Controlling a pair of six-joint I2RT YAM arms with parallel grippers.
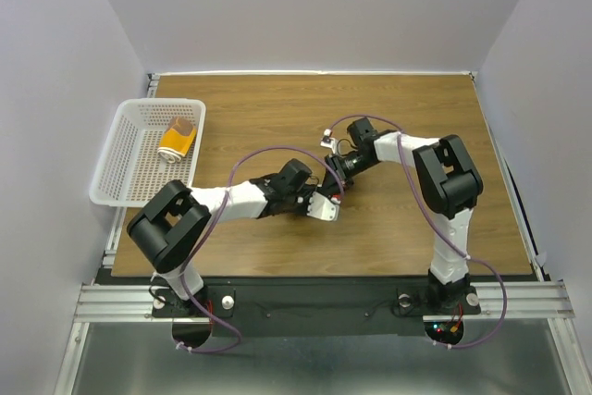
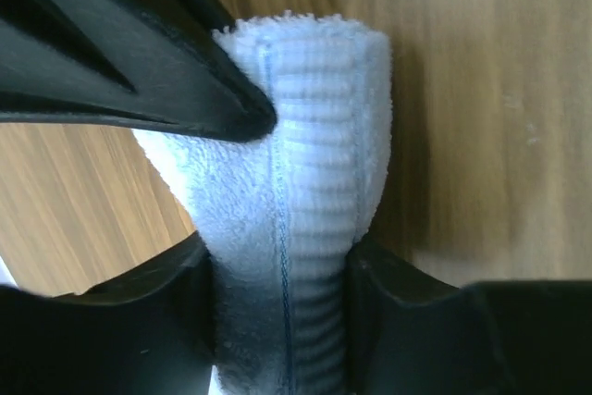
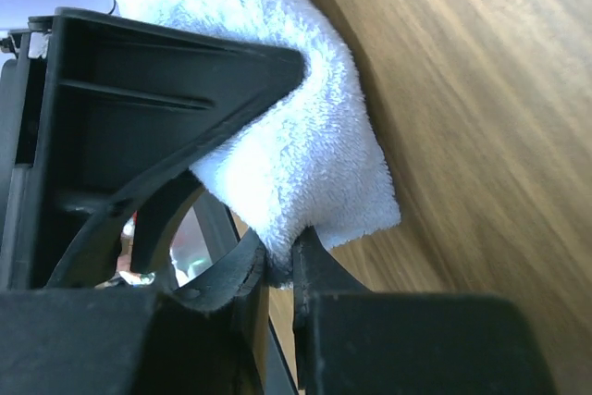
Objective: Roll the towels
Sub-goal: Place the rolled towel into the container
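My left gripper will go up, swing to the left in the top view and go down to release the blue towel roll next to the mustard-yellow towel (image 1: pixel 178 141), because the basket (image 1: pixel 125 150) is empty there.
The light blue towel (image 1: pixel 325 209) is a small roll on the wooden table (image 1: pixel 416 108) between both arms. My left gripper (image 2: pixel 282 265) has a finger pressed against each side of the blue towel roll (image 2: pixel 314 136), shut on it. A corner of the same blue towel (image 3: pixel 305 136) is pinched in my right gripper (image 3: pixel 280 261), which is shut on it. From above, the left gripper (image 1: pixel 314 199) and the right gripper (image 1: pixel 331 171) meet over the roll. The mustard-yellow towel (image 1: pixel 178 141) lies rolled in the white basket (image 1: pixel 125 150).
The white perforated basket sits at the table's left edge, partly overhanging it. White walls enclose the table at the back and on both sides. Purple cables loop off both arms.
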